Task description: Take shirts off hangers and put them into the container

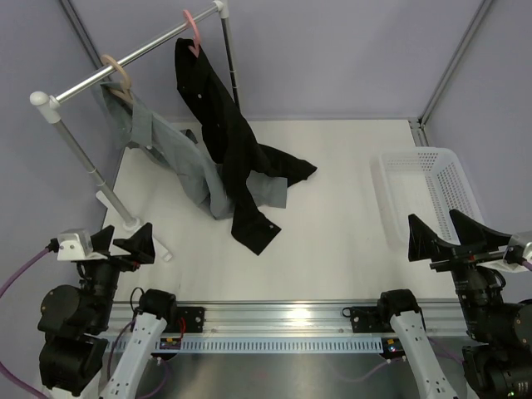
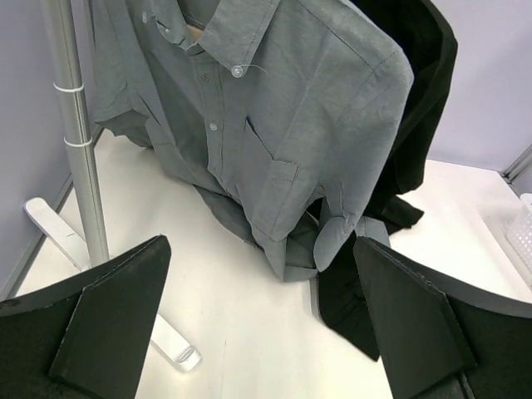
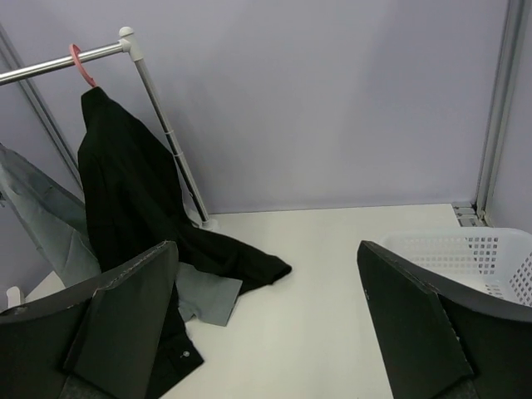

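Note:
My left gripper should move up and outward to the cloth by the collar, which is above and outward of it, because the grey shirt hangs from the beige hanger.
The black shirt hangs from the pink hanger on the rail, its lower part spread on the table. Beside it the grey shirt hangs from the beige hanger, its tail also on the table. The white container stands at the right edge. My left gripper is open at the near left, facing the grey shirt with nothing between its fingers. My right gripper is open just in front of the container, well apart from the black shirt.
A metal clothes rail slants across the back left on silver-grey posts. Its foot rests on the table just ahead of my left gripper. Grey walls close the back and sides. An aluminium beam carries both arm bases.

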`<state>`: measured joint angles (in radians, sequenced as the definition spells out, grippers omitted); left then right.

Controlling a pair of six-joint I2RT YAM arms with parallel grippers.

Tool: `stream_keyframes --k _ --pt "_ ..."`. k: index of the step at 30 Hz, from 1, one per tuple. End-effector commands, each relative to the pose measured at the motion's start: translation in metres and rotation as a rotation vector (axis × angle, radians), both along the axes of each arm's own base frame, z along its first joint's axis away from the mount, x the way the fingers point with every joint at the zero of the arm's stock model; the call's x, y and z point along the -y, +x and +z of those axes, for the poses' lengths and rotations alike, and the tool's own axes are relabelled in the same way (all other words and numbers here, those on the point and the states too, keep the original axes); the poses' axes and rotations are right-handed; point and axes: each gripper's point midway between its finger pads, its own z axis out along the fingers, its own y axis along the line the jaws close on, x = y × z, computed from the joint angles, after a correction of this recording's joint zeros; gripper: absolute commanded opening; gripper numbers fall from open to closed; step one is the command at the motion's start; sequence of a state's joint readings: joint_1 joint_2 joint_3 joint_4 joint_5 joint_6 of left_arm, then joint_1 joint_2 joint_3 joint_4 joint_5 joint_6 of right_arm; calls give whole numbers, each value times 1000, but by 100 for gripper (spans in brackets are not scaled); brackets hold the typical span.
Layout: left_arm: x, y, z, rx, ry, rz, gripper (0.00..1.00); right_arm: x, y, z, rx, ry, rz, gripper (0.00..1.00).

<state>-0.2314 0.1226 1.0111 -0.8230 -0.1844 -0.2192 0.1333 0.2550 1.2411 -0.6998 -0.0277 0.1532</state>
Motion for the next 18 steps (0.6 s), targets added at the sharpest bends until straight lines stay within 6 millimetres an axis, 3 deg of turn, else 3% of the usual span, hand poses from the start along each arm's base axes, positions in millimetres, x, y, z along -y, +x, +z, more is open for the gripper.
stream_keyframes --k 1,8,13,14,16,17,18 --pt "6 6 7 -9 -19 -23 99 -15 14 -2 -28 -31 75 100" --pt "14 27 13 -80 -58 -27 99 -36 35 -18 -128 -52 181 99" --pt "16 63 21 -178 -99 27 99 -49 46 -33 -195 -60 245 99" --pt "19 68 35 -159 -127 25 99 -52 46 -37 -205 -59 258 100" --pt "27 91 40 -193 -150 22 99 -55 46 -40 -207 -64 281 100" --pt "31 97 59 -158 -197 11 99 -58 46 -45 -216 -64 298 100" --pt "36 113 58 -187 -206 12 99 -60 45 -46 -218 -60 307 99"
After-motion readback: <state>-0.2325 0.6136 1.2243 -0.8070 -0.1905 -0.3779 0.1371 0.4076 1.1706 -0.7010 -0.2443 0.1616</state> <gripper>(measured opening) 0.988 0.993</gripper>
